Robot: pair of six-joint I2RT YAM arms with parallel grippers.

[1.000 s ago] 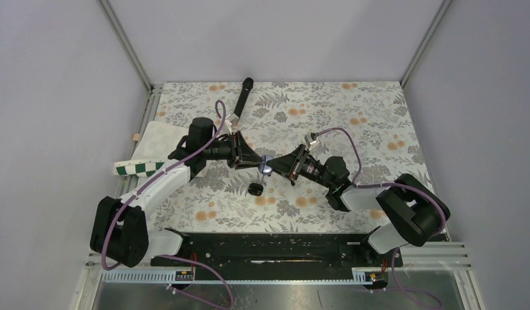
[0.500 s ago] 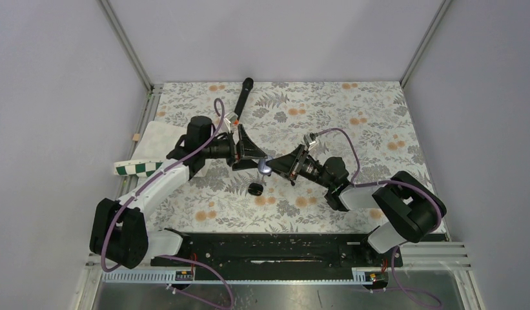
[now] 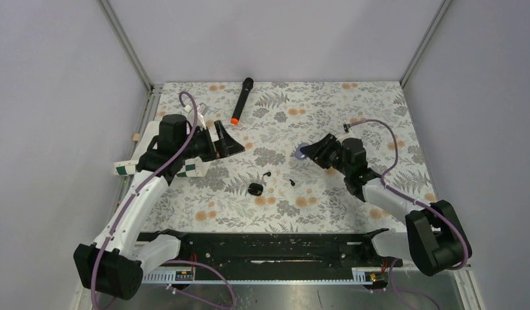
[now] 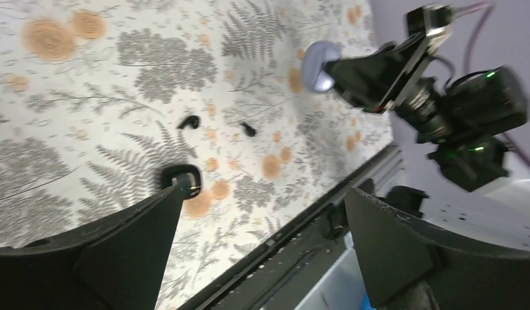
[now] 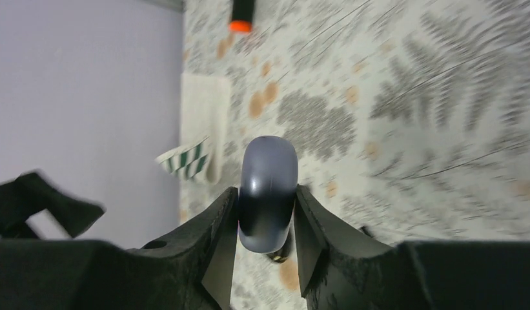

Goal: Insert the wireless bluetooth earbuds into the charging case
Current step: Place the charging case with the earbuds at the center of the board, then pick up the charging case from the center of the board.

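Note:
Next, my right gripper lowers, easing right in the top view, onto the open tabletop below it and releases the purple-grey oval object (image 3: 303, 152) clear of both earbuds.
My right gripper (image 3: 308, 152) is shut on the charging case (image 3: 303, 152), a glossy grey-dark pebble held above the table right of centre. In the right wrist view the case (image 5: 268, 174) sits squeezed between both fingers of that gripper (image 5: 265, 192). Two tiny black earbuds lie on the floral table, one (image 3: 267, 173) left of the other (image 3: 292, 181); the left wrist view shows both (image 4: 190, 121) (image 4: 249, 129). My left gripper (image 3: 231, 139) is open and empty at the left, well away from them, its fingers spread wide in its own view (image 4: 263, 194).
A black rounded piece (image 3: 254, 188) with a dark face and a thin pale rim lies near the earbuds, also in the left wrist view (image 4: 181, 177). A black microphone with an orange end (image 3: 241, 100) lies at the back. A white pad with green-checked strip (image 3: 130, 169) sits left. The black rail (image 3: 268, 242) runs along the near edge.
The two grippers, which met at the table's middle, have parted. The left one opened and drew back left; the right one carried the case to the right. Two earbuds now show on the table.

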